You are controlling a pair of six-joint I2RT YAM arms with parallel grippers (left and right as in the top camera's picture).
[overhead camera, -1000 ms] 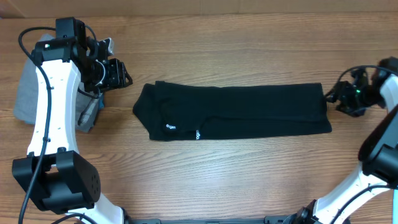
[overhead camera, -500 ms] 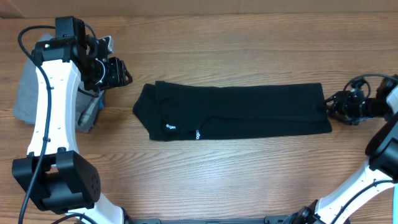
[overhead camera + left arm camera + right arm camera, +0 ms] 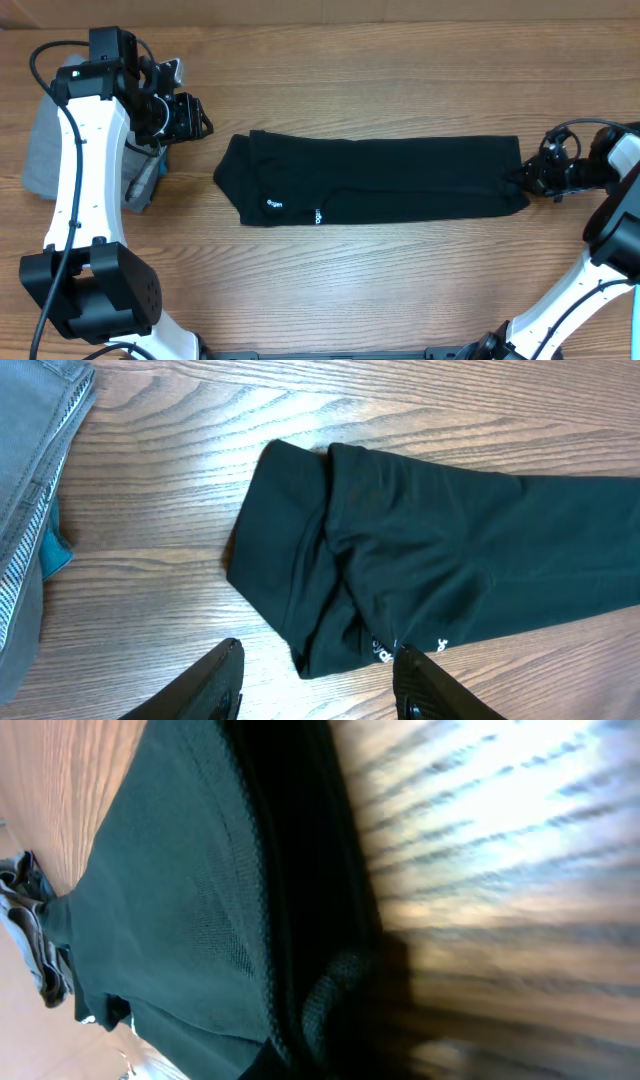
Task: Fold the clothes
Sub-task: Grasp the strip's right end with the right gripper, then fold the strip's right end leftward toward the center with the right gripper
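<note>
My right gripper lifts the held end of the black cloth next and carries it over the cloth toward the logos.
The clothes (image 3: 380,178) lie as a long black strip across the middle of the table, small white logos near the left end. My right gripper (image 3: 528,180) sits low at the strip's right end, shut on the edge of the fabric. In the right wrist view the black cloth (image 3: 180,920) fills the left side and bunches up at the jaws. My left gripper (image 3: 195,118) hangs open above the wood, just up and left of the garment's left end. In the left wrist view that end of the clothes (image 3: 450,560) lies ahead of the left gripper (image 3: 320,690), nothing between its fingers.
Grey folded trousers (image 3: 40,150) lie at the table's left edge, under the left arm, and show as grey trousers (image 3: 20,510) at the left of the left wrist view. Bare wood surrounds the black strip.
My right gripper has moved left onto the strip's right end and closed on the fabric, puckering that edge. The left arm has not moved.
</note>
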